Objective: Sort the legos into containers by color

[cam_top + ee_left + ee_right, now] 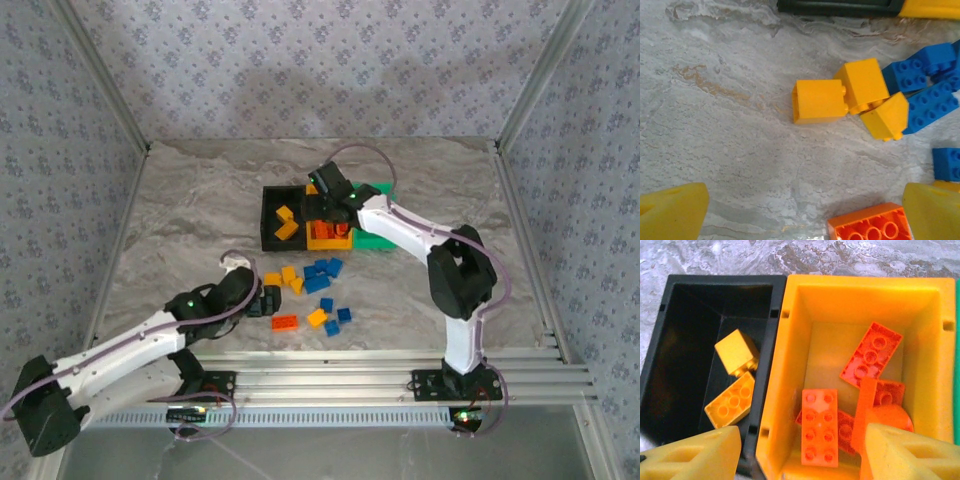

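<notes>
My left gripper moves outward and down onto the yellow lego farthest from the blue ones next, since it lies outward of and below the fingers, one end clear.
My right gripper (pixel 325 205) hangs open over the yellow-orange container (pixel 865 282), its yellow fingers (pixel 900 450) spread wide. Several red-orange legos (pixel 820 427) lie loose in that bin below the jaws, one standing on edge by the right finger. The black container (pixel 690 295) holds two yellow legos (pixel 736 352). A green container (pixel 378 238) joins on the right. My left gripper (pixel 802 210) is open, low over the table. A red-orange lego (pixel 870 222) lies by its right finger. Three yellow legos (pixel 820 101) and blue legos (pixel 930 105) lie ahead of it.
More loose bricks lie between the arms: a yellow one (pixel 317 318) and small blue ones (pixel 344 314). Aluminium rails (pixel 400 365) run along the near edge. Patterned walls enclose the table on three sides.
</notes>
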Robot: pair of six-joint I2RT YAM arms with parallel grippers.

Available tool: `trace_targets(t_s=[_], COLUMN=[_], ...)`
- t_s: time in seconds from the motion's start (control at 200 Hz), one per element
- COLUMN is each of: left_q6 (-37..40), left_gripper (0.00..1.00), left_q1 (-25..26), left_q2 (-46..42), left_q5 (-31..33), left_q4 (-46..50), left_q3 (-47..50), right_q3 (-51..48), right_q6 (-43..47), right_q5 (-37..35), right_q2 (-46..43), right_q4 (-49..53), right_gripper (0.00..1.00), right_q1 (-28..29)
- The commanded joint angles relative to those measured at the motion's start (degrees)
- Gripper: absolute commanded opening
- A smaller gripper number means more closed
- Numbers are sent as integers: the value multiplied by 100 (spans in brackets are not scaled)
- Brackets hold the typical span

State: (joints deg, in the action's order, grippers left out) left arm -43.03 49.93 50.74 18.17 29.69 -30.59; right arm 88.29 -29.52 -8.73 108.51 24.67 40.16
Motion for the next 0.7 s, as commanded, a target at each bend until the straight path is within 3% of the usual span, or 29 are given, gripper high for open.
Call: trace_targets(t_s=[0.0, 0.165, 0.375, 0.55, 0.695], left_q6=[307, 572, 771, 740, 732], left_gripper=[97, 89, 89, 89, 81], left_q1=[-244, -571, -647, -751, -979], left_q2=[491, 1505, 2427, 2963, 3271], left_q5=[-300, -461, -599, -639, -666], left_q4=[-315, -788, -1053, -1001, -1119], left_q3=[-303, -536, -894, -1132, -1151], right_q3=[-403, -1067, -1550, -1714, -1785], right_q6=[-103, -225, -283, -278, -281], right_q5=[-5, -57, -113, -129, -120], right_q2=[-716, -1343, -1930, -2171, -2289], right_q4=[-251, -451, -544, -568, -606], right_gripper=[68, 69, 69, 69, 69], right_q1=[194, 276, 182, 109, 86])
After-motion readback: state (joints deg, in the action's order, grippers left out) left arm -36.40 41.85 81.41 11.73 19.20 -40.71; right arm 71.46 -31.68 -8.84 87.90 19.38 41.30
